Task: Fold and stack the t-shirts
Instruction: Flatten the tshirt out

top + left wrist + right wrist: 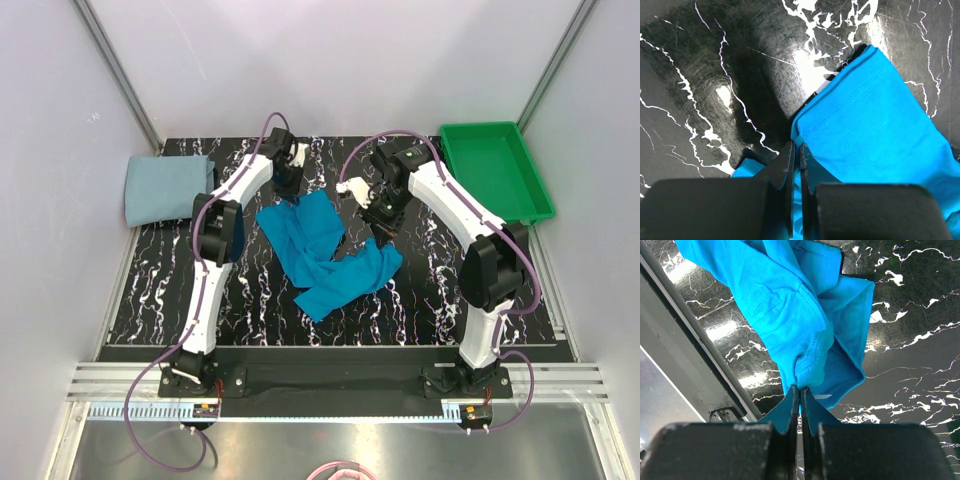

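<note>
Next, my right gripper moves outward and toward the green tray, since the shirt lies crumpled. Then it lets go of the ribbed edge over the bare tabletop beside the tray.
The bright teal-blue t-shirt [325, 250] lies crumpled and partly lifted in the middle of the black marbled table. My left gripper [290, 190] is shut on its far left edge; in the left wrist view the cloth [875, 125] runs between the closed fingers [785, 165]. My right gripper [383, 232] is shut on the shirt's ribbed edge at the right; in the right wrist view the cloth [790, 305] hangs bunched from the fingertips [790, 407]. The pale grey-blue t-shirt [167, 188] lies folded at the table's far left.
A green plastic tray [497, 170] sits at the far right corner, beside the right arm. White walls with metal posts close in the table on three sides. A metal rail runs along the near edge.
</note>
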Tool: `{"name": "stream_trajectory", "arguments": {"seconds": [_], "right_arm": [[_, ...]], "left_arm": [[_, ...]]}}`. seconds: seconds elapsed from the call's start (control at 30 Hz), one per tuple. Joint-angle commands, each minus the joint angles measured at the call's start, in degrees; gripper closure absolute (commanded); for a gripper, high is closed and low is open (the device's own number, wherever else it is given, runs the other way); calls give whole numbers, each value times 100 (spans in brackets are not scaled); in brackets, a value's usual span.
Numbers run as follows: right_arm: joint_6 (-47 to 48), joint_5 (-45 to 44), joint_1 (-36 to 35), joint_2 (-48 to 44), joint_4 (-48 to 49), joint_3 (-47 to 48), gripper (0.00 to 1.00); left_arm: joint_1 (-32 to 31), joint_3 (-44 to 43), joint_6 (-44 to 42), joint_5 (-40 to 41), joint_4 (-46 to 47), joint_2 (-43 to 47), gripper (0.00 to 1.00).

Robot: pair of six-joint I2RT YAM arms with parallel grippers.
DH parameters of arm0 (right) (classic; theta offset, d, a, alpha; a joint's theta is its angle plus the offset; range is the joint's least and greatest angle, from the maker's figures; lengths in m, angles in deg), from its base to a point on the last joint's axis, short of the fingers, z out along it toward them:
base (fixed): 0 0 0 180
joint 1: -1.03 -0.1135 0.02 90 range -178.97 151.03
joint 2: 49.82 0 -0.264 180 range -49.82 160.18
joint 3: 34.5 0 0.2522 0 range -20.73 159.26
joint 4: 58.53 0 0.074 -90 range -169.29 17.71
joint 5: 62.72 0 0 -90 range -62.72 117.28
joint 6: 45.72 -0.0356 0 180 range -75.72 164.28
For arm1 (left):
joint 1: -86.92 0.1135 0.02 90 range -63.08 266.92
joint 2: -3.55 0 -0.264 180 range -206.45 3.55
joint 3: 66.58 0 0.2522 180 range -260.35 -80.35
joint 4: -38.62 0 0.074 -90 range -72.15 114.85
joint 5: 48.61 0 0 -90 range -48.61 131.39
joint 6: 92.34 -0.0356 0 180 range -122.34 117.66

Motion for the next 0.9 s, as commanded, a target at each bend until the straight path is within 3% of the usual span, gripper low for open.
{"name": "stream_trajectory", "arguments": {"seconds": [0.0, 0.17, 0.27, 0.33, 0.47, 0.7, 0.87], "right_arm": [[-9, 83, -4, 6, -253, 213, 100], [-228, -373, 66, -29, 194, 73, 100], [-746, -725, 433, -47, 958, 46, 100], [-1062, -935, 715, 93, 1460, 309, 100], [-1731, -1112, 1357, 603, 1585, 1257, 100], [-1846, -1359, 1877, 1043, 1690, 2445, 100], [-1872, -701, 1877, 727, 1602, 2016, 100]], "left_arm": [[-8, -69, -2, 136, 87, 98, 98], [106, -385, -107, 530, 166, 476, 100], [246, -736, -239, 978, 306, 757, 100], [396, -886, -415, 1199, 376, 993, 100], [616, -860, -608, 1647, 421, 1416, 100], [783, -887, -1047, 2211, 474, 1997, 100], [625, 93, -864, 1835, -17, 2541, 100]]}}
